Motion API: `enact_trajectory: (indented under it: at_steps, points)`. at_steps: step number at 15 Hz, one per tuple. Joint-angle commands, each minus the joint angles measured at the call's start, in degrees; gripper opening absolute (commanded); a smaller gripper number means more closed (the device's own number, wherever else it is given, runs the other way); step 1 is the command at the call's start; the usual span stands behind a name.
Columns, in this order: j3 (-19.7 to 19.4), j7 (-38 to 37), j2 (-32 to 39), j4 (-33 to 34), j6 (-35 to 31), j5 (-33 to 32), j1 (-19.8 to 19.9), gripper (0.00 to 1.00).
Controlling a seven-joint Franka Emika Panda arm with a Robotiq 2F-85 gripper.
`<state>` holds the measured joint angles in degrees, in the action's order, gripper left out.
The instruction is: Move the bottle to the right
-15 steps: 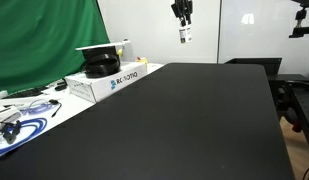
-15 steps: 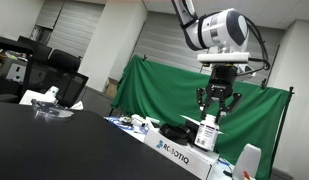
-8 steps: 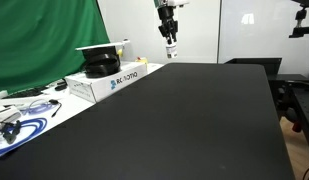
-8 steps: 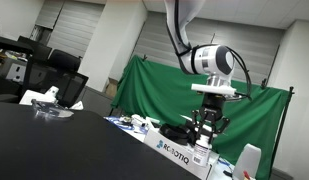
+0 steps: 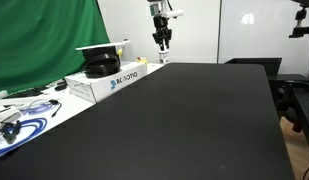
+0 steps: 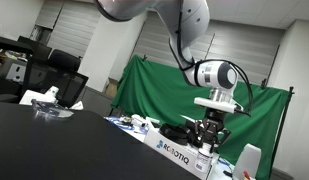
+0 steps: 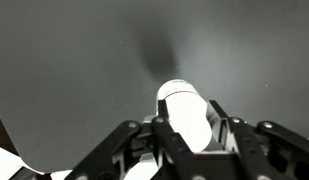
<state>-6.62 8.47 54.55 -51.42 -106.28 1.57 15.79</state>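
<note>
The bottle (image 5: 160,58) hangs clear of its shadow, and the black tabletop beside the white box is below my gripper, so my gripper will lower the bottle and let it go next.
The small white bottle (image 7: 184,118) sits between my gripper's (image 7: 186,112) two fingers (image 7: 217,110), base pointing away over the black table (image 7: 74,70). In both exterior views the gripper (image 5: 161,42) (image 6: 206,140) hangs low over the table's far edge with the bottle (image 5: 160,58) (image 6: 203,160) under it, beside the white box (image 5: 106,83). The bottle does not yet touch the table.
The white box (image 6: 178,152) carries a black round object (image 5: 100,64). A green curtain (image 5: 39,40) hangs behind it. Cables and papers (image 5: 16,125) lie at the table's near left edge. A chair (image 5: 294,100) stands past the other side.
The gripper has carried the bottle down towards the table's far edge and sideways towards the white box. It stays shut on the bottle.
</note>
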Motion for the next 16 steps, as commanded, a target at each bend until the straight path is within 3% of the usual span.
enact_trajectory:
  at_steps: [1,9,16]
  points:
    - [1.33,-3.65,6.09,9.51,1.66,2.18,2.2,0.18]
    - [1.16,-6.49,13.36,16.84,1.76,1.9,3.07,0.18]
    - [0.54,-7.58,15.99,17.55,1.36,2.31,2.77,0.18]
